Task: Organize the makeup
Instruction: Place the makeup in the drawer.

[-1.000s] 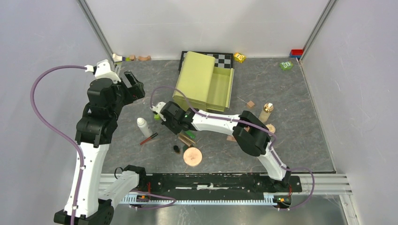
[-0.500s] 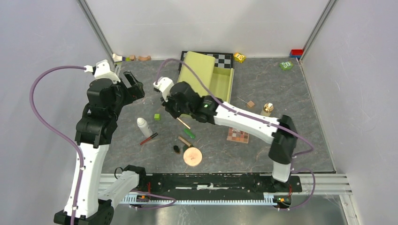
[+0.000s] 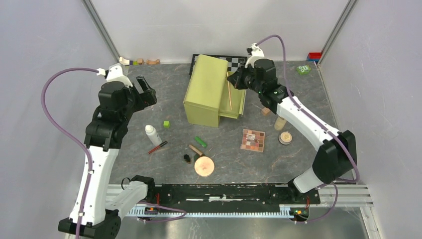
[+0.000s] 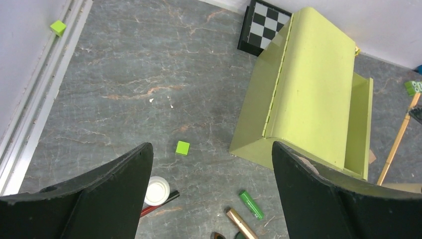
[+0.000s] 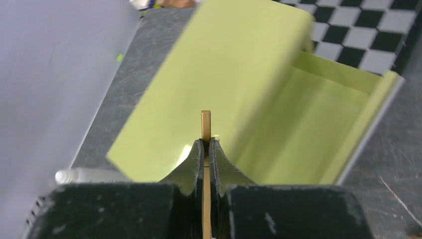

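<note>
The stick [image 3: 230, 95] hangs above the open tray, close beside the box's cover, so next my right gripper needs to move down toward the tray and slightly away from that cover.
My right gripper [image 3: 234, 79] is shut on a thin tan stick [image 3: 230, 95] and holds it over the open tray of the yellow-green box [image 3: 211, 87]. In the right wrist view the stick [image 5: 206, 122] pokes out between my shut fingers [image 5: 191, 164], with the box [image 5: 239, 74] below. My left gripper [image 3: 145, 91] is open and empty, held high; its view [image 4: 211, 149] looks down on the white bottle [image 4: 157, 190], red pencil [image 4: 149, 208], green tube [image 4: 252, 204] and bronze tube [image 4: 241, 222]. The palette [image 3: 253, 140], large peach compact [image 3: 204, 166] and small compact [image 3: 285, 137] lie near the front.
A small green cube [image 3: 166, 124] lies left of the box. The chequered board [image 3: 239, 62] sits behind the box. A beige bottle [image 3: 280, 123] stands partly behind my right forearm. Small blocks line the back wall [image 3: 144, 61]. A small dark item [image 3: 187, 158] lies by the large compact.
My right arm has swung from the middle of the table up and back to the right, carrying the stick over the box. The palette and small compact are now uncovered. My left arm barely shifted.
</note>
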Robot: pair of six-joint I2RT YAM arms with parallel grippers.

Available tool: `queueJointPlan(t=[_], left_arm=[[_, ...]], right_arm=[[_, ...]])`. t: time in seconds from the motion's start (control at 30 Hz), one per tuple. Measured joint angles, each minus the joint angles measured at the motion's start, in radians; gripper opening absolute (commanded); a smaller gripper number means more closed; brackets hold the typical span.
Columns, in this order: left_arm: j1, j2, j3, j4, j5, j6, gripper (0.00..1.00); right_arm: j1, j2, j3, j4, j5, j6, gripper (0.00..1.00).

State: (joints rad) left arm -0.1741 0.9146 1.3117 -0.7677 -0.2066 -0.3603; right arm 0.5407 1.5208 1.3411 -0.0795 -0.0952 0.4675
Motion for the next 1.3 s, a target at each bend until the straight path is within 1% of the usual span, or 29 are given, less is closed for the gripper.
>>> queueJointPlan(t=[0.1,0.2,0.33,0.5,0.53,0.8,0.9,1.0,1.1,1.17,1.2,1.3], left_arm=[[0.0,0.014,-0.018,0.014,0.008,0.0,0.95],[0.0,0.016,-0.054,0.031,0.014,0.0,0.95],[0.0,0.013,-0.116,0.062,0.026,0.007,0.95],[0.0,0.01,-0.191,0.106,0.027,0.027,0.94],[0.0,0.009,-0.209,0.118,0.027,0.03,0.94],[0.0,0.008,-0.319,0.201,0.034,0.032,0.94],[0.0,0.006,-0.358,0.225,0.034,0.033,0.93],[0.0,0.006,-0.391,0.244,0.035,0.034,0.93],[0.0,0.006,-0.402,0.248,0.039,0.045,0.93],[0.0,0.006,-0.402,0.257,0.043,0.05,0.93],[0.0,0.006,-0.402,0.263,0.043,0.054,0.93],[-0.002,0.005,-0.402,0.273,0.044,0.063,0.93]], right_arm=[[-0.087,0.042,-0.037,0.033,-0.029,0.095,0.0],[-0.132,0.097,-0.038,0.063,-0.04,0.151,0.0],[-0.156,0.163,-0.038,0.092,-0.033,0.198,0.01],[-0.157,0.229,-0.023,0.11,-0.018,0.219,0.01],[-0.157,0.243,-0.014,0.113,-0.012,0.22,0.02],[-0.157,0.285,0.046,0.12,0.014,0.202,0.28],[-0.157,0.287,0.068,0.116,0.026,0.183,0.33],[-0.157,0.287,0.08,0.106,0.037,0.165,0.36],[-0.157,0.287,0.084,0.099,0.049,0.148,0.38],[-0.157,0.287,0.084,0.09,0.055,0.135,0.41],[-0.157,0.287,0.084,0.085,0.057,0.127,0.43],[-0.157,0.28,0.084,0.064,0.074,0.085,0.55]])
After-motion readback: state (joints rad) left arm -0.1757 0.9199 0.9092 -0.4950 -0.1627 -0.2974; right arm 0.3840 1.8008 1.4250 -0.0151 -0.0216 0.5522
